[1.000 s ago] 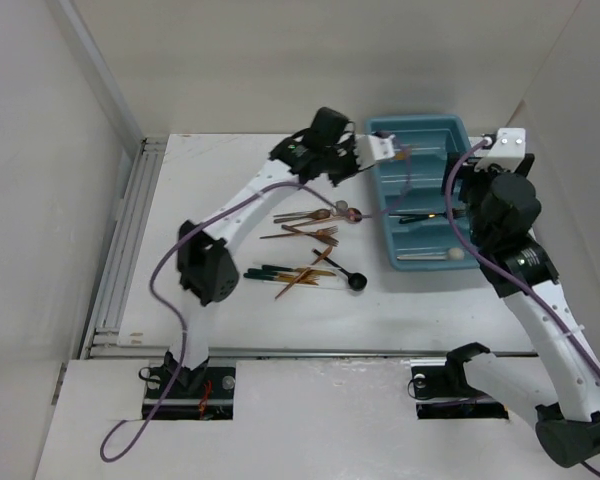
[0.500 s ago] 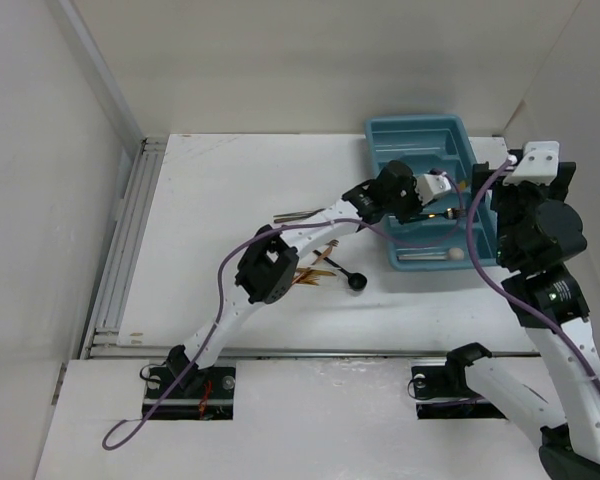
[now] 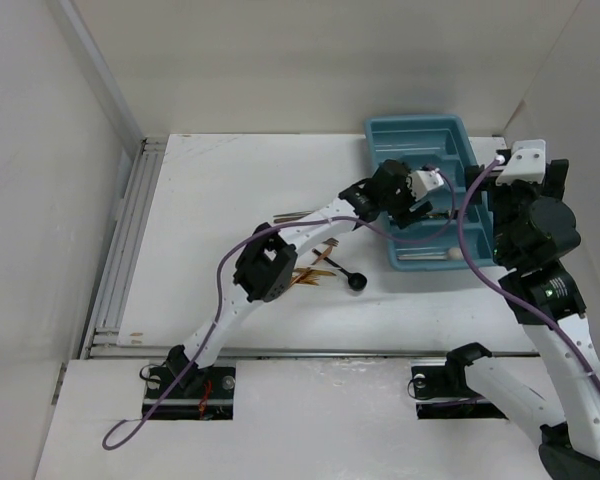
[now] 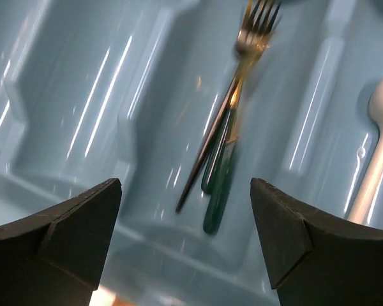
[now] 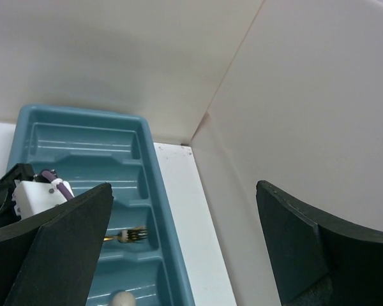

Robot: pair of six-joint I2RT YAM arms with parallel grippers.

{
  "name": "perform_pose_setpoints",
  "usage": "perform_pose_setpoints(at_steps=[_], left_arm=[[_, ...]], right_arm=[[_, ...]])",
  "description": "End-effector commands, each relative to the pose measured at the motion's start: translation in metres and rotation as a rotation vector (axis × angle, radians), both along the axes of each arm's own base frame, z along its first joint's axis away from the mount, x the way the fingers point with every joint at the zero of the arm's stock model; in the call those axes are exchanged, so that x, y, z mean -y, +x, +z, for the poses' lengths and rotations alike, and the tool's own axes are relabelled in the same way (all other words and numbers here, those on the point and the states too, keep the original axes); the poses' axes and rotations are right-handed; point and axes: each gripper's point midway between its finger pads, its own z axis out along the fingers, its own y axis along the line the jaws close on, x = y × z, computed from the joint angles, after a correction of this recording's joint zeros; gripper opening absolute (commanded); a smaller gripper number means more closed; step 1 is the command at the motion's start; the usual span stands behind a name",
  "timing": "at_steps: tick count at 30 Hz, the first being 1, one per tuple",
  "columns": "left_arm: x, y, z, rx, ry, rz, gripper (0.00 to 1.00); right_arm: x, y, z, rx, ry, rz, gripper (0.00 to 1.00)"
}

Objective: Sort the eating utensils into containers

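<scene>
The utensils by my arm lie outside the tray (image 3: 420, 132), so I should next raise my left gripper, move it to the left in the top view and lower it to them.
The teal tray (image 3: 420, 132) stands at the back right, its containers running crosswise. My left gripper (image 3: 427, 195) hovers low over its middle compartment, open and empty (image 4: 185, 186). Right below it lie gold forks with dark green handles (image 4: 233, 127). A cream-white spoon (image 4: 378, 153) rests in the neighbouring compartment. More eating utensils (image 3: 315, 274) lie piled on the table, partly hidden by my left arm, with a black round-headed spoon (image 3: 357, 283) beside them. My right gripper (image 3: 520, 180) is raised right of the tray, open and empty (image 5: 184, 186).
A side wall (image 5: 306, 115) rises close to the tray's right edge, leaving a narrow strip of table (image 5: 185, 210). A few slim utensils (image 3: 298, 214) lie together behind the left arm. The left gripper's white camera block (image 5: 37, 194) shows over the tray (image 5: 83, 137).
My left arm swung from the tray's far left corner to over its middle compartment, then opened and let go of the fork it carried. The right arm drew back to the right.
</scene>
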Motion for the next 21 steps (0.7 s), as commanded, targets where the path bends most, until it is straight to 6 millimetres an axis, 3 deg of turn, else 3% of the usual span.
perform_pose_setpoints(at_steps=[1,3,4,6,7,8,10,11,14,15,19,21], left_arm=[[-0.029,0.006,0.11,0.08,-0.096,0.099,0.8],[-0.052,0.014,0.135,0.076,-0.109,0.16,0.8],[-0.079,0.018,0.151,0.067,-0.093,0.192,0.77],[-0.107,0.016,0.147,0.017,-0.048,0.205,0.7],[-0.129,0.007,0.154,0.002,-0.015,0.199,0.65],[-0.158,0.006,0.11,-0.067,0.085,0.208,0.61],[-0.198,-0.001,0.074,-0.086,0.212,0.191,0.49],[-0.237,-0.013,0.039,-0.151,0.295,0.196,0.48],[-0.289,-0.036,-0.009,-0.187,0.469,0.1,0.52],[-0.31,-0.049,-0.036,-0.247,0.525,0.083,0.55],[-0.338,-0.061,-0.072,-0.33,0.605,0.067,0.61],[-0.341,-0.051,-0.079,-0.324,0.596,0.098,0.61]], right_arm=[[0.0,-0.006,0.02,0.052,0.002,0.014,0.98],[-0.008,-0.001,0.02,0.045,-0.009,0.059,0.98],[-0.011,-0.001,0.02,0.047,-0.003,0.073,0.98],[-0.017,0.005,0.013,0.033,0.015,0.098,0.98],[-0.021,0.009,0.01,0.025,0.022,0.112,0.98],[-0.022,0.011,0.005,0.017,0.043,0.115,0.98],[-0.03,0.017,0.0,0.011,0.058,0.15,0.98],[-0.034,0.021,-0.004,0.005,0.064,0.162,0.98],[-0.042,0.029,-0.011,-0.017,0.064,0.194,0.98],[-0.045,0.033,-0.014,-0.029,0.061,0.203,0.98],[-0.049,0.041,-0.022,-0.055,0.054,0.213,0.98],[-0.055,0.045,-0.022,-0.064,0.051,0.231,0.98]])
